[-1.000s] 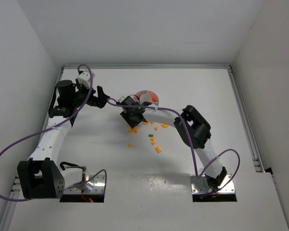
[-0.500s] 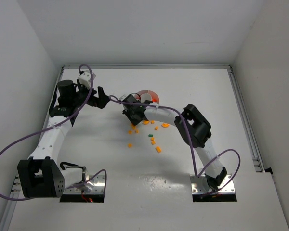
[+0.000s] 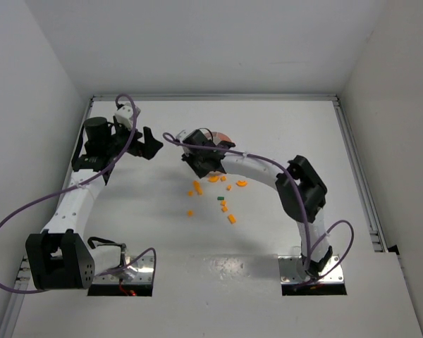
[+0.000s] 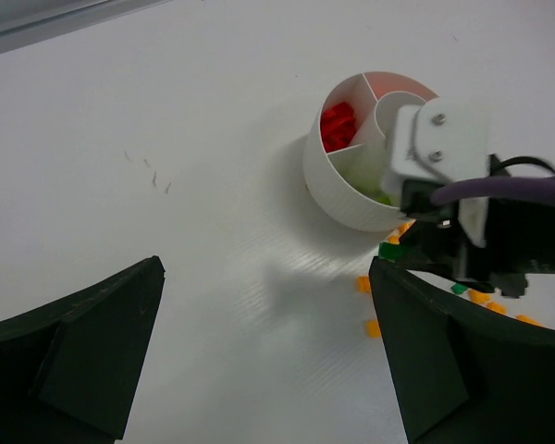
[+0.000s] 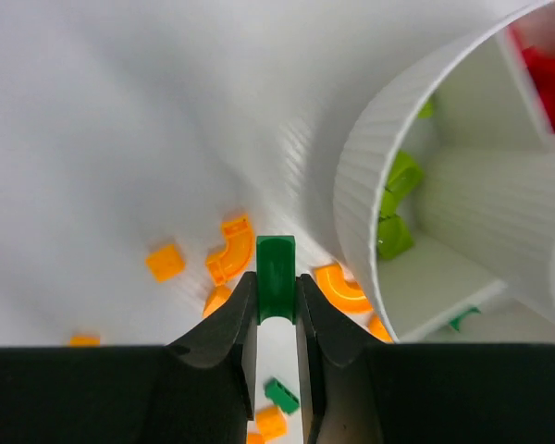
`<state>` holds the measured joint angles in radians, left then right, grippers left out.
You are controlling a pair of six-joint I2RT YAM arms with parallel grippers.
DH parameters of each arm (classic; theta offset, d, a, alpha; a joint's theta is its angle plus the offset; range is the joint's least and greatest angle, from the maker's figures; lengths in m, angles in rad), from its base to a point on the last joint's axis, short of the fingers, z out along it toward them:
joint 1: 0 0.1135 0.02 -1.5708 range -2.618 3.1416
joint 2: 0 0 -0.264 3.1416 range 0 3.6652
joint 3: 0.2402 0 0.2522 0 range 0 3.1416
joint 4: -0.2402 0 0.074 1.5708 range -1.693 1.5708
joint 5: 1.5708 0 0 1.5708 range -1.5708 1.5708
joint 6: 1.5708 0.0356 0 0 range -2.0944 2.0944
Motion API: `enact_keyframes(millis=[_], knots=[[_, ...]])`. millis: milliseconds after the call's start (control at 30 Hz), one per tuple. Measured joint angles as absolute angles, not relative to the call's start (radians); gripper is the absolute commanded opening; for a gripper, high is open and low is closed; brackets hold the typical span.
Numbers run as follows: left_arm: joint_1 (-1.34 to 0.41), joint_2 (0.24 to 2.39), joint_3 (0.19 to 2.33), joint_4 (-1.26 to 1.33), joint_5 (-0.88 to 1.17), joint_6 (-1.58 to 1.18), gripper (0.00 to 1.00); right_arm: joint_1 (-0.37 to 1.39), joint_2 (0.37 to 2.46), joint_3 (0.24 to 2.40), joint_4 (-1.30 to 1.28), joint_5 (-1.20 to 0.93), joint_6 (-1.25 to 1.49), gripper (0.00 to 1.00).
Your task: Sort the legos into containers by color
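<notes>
The wedge of the dish beside the light green legos shows dark green, so the robot's right gripper will rise and shift to the right in the top view, over that wedge.
My right gripper (image 5: 277,290) is shut on a dark green lego (image 5: 277,255) and holds it above the table, just left of the round white dish (image 5: 365,194). In the top view that gripper (image 3: 201,163) sits at the near-left rim of the dish (image 3: 221,136). Light green legos (image 5: 396,185) fill one wedge, red legos (image 4: 338,125) another. Loose orange legos (image 3: 196,188) and a small green one (image 3: 220,198) lie on the table below. My left gripper (image 3: 150,146) hangs open, left of the dish, with nothing between its fingers.
Orange curved pieces (image 5: 229,252) and a small dark green brick (image 5: 281,395) lie right under the right gripper. A purple cable (image 3: 261,163) runs along the right arm. White walls enclose the table on three sides, with a rail (image 3: 359,176) along the right edge.
The right gripper has shut on the green lego and moved up toward the dish. Its elbow has swung to the right. The left arm has stayed still.
</notes>
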<state>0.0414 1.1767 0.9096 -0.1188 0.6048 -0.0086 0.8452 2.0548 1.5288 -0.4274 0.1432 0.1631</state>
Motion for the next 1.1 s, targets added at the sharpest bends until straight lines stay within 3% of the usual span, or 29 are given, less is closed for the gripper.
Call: enact_keyframes(millis=[500, 1100], knots=[[0.041, 1.179, 0.910, -0.125, 0.625, -0.004, 0.99, 0.814, 1.729, 1.386, -0.400, 0.186, -0.007, 0.10], [0.038, 1.208, 0.913, -0.126, 0.632, -0.005, 0.99, 0.748, 1.714, 1.297, -0.384, 0.153, -0.107, 0.13]])
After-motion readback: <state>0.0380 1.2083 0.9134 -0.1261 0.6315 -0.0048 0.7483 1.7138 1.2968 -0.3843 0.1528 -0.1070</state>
